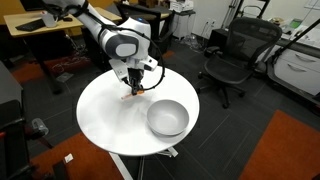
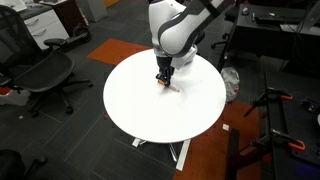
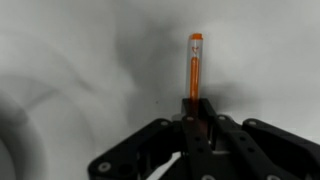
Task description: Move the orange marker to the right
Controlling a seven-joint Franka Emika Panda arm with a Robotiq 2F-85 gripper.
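The gripper carries the orange marker (image 1: 132, 96) up and away from the grey bowl next. Then it goes down onto the bare, empty table near the table's edge (image 1: 101, 120) and releases the marker.
The orange marker (image 3: 195, 66) is a thin orange stick held in my gripper above the round white table (image 1: 105, 115). In the wrist view its near end runs in between my gripper's (image 3: 194, 112) fingers, which are shut on it. In both exterior views my gripper (image 1: 135, 88) (image 2: 163, 77) is down at the table top with the marker (image 1: 132, 96) (image 2: 172, 86) sticking out from under it. The grey bowl (image 1: 167, 117) stands on the table close beside the gripper; it is not visible in the exterior view from the far side.
Black office chairs (image 1: 232, 55) (image 2: 35, 75) stand around the table. Desks (image 1: 45, 30) and cabinets line the room's edges. The table's edge (image 2: 215, 115) is not far from the gripper.
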